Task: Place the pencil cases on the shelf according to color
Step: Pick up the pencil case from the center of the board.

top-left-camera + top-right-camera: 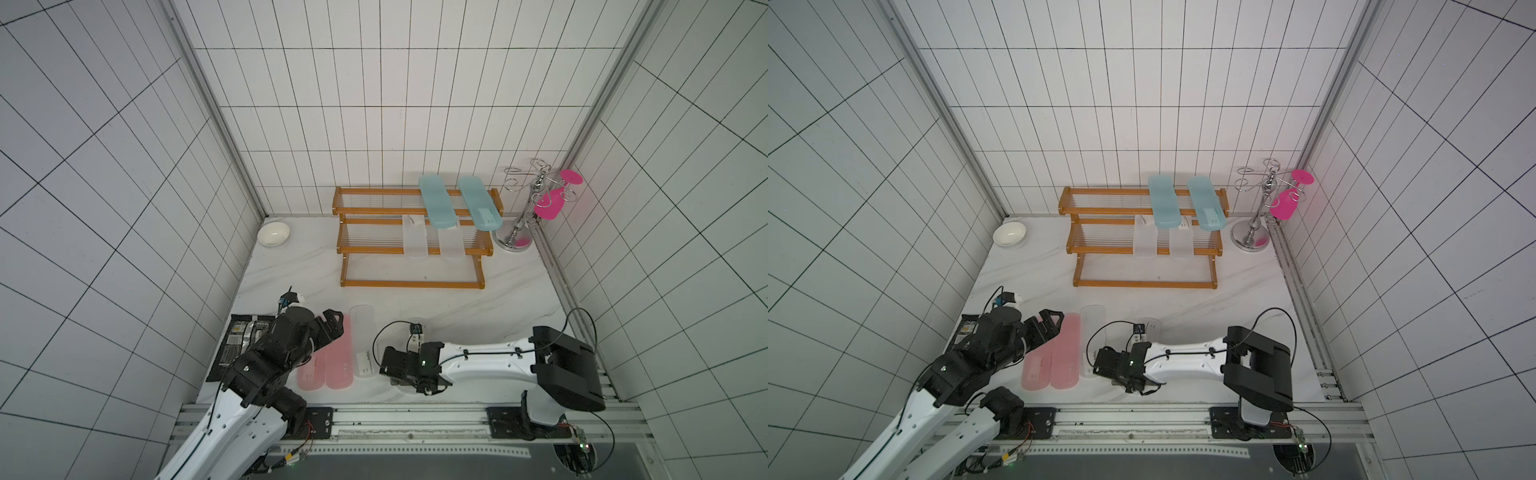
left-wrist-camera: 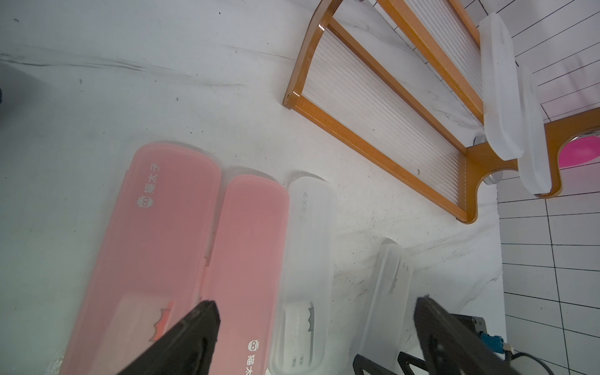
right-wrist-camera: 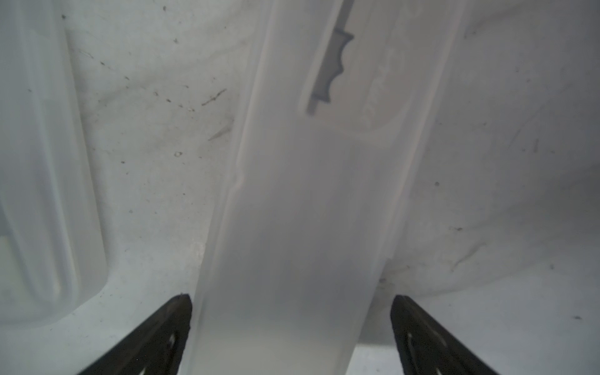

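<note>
My right gripper needs to move back toward my base next, away from the pink cases and onto the near part of the clear case, because the clear case is slanted between my fingers.
The orange wooden shelf (image 1: 374,250) stands at the back. Two teal pencil cases (image 1: 436,201) (image 1: 478,203) lie on its top tier and two frosted clear ones (image 1: 415,243) (image 1: 451,245) on the middle tier. Near the front, two pink cases (image 1: 338,365) (image 1: 309,376) and a clear case (image 1: 363,332) lie side by side. My left gripper (image 2: 315,308) hovers open above them, holding nothing. Another clear case (image 3: 308,211) lies on the table between the spread jaws of my right gripper (image 3: 291,302), which is open, with a gap on one side.
A white bowl (image 1: 273,234) sits at the back left. A chrome wire stand (image 1: 523,216) with a pink goblet hanging upside down stands right of the shelf. A black tray of silvery utensils (image 1: 241,340) lies under the left arm. Tiled walls close in on three sides.
</note>
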### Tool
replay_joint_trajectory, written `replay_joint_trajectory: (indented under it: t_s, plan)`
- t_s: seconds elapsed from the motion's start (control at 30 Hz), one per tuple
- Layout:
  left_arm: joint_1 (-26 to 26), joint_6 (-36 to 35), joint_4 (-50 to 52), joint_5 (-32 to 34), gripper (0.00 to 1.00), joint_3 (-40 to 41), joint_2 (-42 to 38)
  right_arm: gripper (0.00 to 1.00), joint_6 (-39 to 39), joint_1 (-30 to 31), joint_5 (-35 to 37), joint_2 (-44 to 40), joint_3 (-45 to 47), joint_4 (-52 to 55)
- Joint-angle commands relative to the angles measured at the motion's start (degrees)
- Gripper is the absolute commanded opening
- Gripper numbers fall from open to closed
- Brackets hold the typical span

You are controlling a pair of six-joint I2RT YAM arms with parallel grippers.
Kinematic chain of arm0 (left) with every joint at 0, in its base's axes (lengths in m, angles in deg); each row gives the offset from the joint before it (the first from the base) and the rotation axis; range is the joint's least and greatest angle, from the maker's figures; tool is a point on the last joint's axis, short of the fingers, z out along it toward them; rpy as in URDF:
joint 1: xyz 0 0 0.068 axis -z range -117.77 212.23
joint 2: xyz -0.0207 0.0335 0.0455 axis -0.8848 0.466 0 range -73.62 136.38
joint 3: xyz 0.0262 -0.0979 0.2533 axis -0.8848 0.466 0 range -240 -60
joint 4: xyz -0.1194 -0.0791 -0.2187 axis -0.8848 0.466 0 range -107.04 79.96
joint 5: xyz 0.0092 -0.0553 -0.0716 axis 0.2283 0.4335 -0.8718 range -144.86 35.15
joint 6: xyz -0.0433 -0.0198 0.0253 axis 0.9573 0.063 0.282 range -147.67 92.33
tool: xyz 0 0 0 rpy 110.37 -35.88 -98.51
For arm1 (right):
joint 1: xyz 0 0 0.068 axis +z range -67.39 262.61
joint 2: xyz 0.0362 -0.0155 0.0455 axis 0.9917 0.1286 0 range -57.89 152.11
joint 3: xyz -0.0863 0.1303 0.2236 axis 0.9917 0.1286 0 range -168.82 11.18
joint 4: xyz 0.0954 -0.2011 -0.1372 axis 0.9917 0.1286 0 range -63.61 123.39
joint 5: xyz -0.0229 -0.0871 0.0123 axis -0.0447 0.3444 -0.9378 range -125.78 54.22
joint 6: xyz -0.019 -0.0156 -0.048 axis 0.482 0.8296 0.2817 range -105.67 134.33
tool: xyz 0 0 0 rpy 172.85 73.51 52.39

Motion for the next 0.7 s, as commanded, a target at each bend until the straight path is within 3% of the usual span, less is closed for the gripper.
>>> replay_joint_trajectory:
  t_s: [0.0, 0.33, 0.67]
  plan:
    - [0.2, 0.2, -0.3, -0.4, 0.98, -1.6, 0.3, 0.99, -3.0, -0.1, 1.9, -3.9, 5.0, 3.6]
    - [1.7, 1.0, -1.6, 0.0, 0.98, -1.5, 2.0, 0.99, -0.5, -0.5, 1.2, -16.9, 13.7, 0.6]
    - [1.9, 1.0, -1.6, 0.3, 0.98, -1.4, 1.8, 0.99, -6.6, 5.4, -0.4, -9.4, 10.0, 1.0]
